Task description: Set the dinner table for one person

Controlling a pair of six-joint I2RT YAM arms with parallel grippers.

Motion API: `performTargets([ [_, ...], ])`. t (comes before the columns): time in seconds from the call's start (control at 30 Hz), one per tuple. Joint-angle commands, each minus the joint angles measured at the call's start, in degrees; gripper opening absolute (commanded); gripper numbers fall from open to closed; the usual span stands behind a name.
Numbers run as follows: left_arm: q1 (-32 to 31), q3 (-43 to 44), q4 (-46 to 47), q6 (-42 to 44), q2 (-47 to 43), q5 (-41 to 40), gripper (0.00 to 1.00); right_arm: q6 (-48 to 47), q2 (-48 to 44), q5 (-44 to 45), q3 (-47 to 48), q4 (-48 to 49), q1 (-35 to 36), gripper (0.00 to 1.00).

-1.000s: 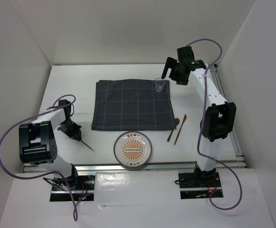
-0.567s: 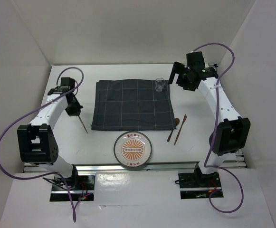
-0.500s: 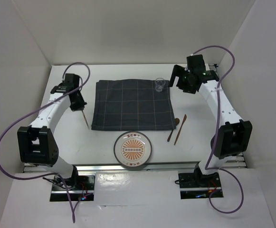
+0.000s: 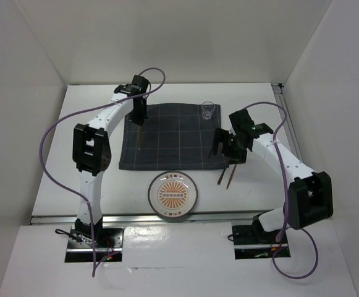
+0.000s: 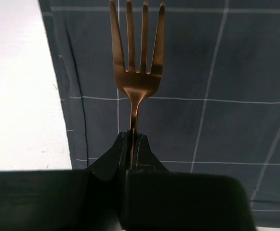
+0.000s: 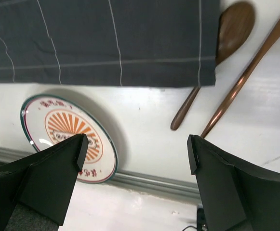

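I need to lower the copper fork with my left gripper next, beside its side hem [image 4: 135, 135], and let go of the handle, because the dark grey checked cloth [image 4: 173, 136] is bare below my left gripper.
My left gripper [image 5: 132, 137] is shut on the handle of a copper fork [image 5: 136, 72], tines pointing away, above the left part of the dark grey checked cloth [image 4: 173, 136] on the white dinner table [image 4: 59, 173]. In the top view the left gripper [image 4: 139, 120] hangs near the cloth's back left corner. My right gripper [image 4: 225, 150] stands open and holds nothing. It hovers by the cloth's right edge, above a brown spoon [image 6: 212, 57] and a slim copper utensil [image 6: 246, 77]. A plate with an orange sunburst [image 4: 173, 195] lies in front of the cloth.
A small clear glass [image 4: 208, 111] stands on the cloth's back right corner. A metal rail [image 6: 154, 180] runs along the table's near edge just in front of the plate [image 6: 67, 137]. White walls close in the left, back and right sides.
My left arm swung from the table's left side to over the cloth, carrying the fork. My right arm came from beside the glass down towards the spoon, still open.
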Motion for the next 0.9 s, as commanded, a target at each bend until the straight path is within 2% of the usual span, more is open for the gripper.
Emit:
performTargets([
  [0.0, 0.54, 3.09, -5.24, 0.18, 3.61, 1.35, 0.0, 3.34, -3.86, -0.98, -3.11, 1.76, 1.65, 0.97],
  [0.2, 0.54, 3.71, -5.76, -0.35, 6.61, 0.83, 0.0, 5.37, -3.87, -3.61, -7.96, 5.1, 2.8, 0.97],
  [0.5, 0.54, 2.04, -6.29, -0.35, 9.08, 0.3, 0.0, 8.26, -1.84, -2.56, -11.03, 10.45, 11.4, 0.98],
  [0.6, 0.54, 2.04, -6.29, -0.96, 9.69, 0.3, 0.0, 9.58, -1.32, -3.88, -12.7, 13.18, 12.2, 0.98],
  [0.67, 0.54, 2.04, -6.29, -0.96, 9.69, 0.3, 0.09, 10.2, -0.79, -4.58, -14.28, 14.59, 13.69, 0.98],
  [0.7, 0.54, 2.04, -6.29, -0.96, 9.69, 0.82, 0.28, 10.2, -0.79, -5.11, -14.9, 16.16, 13.7, 0.98],
  [0.8, 0.54, 1.51, -6.29, -0.96, 9.69, 0.83, 0.43, 10.73, -1.31, -7.65, -18.41, 21.25, 14.31, 0.98],
  [0.83, 0.54, 1.51, -6.29, -0.96, 9.0, 0.83, 0.54, 10.21, -1.31, -8.53, -20.77, 22.84, 14.84, 0.98],
  [0.87, 0.54, 1.51, -6.81, -0.96, 8.21, 0.83, 0.57, 10.2, -1.84, -9.67, -21.92, 24.69, 14.84, 0.98],
])
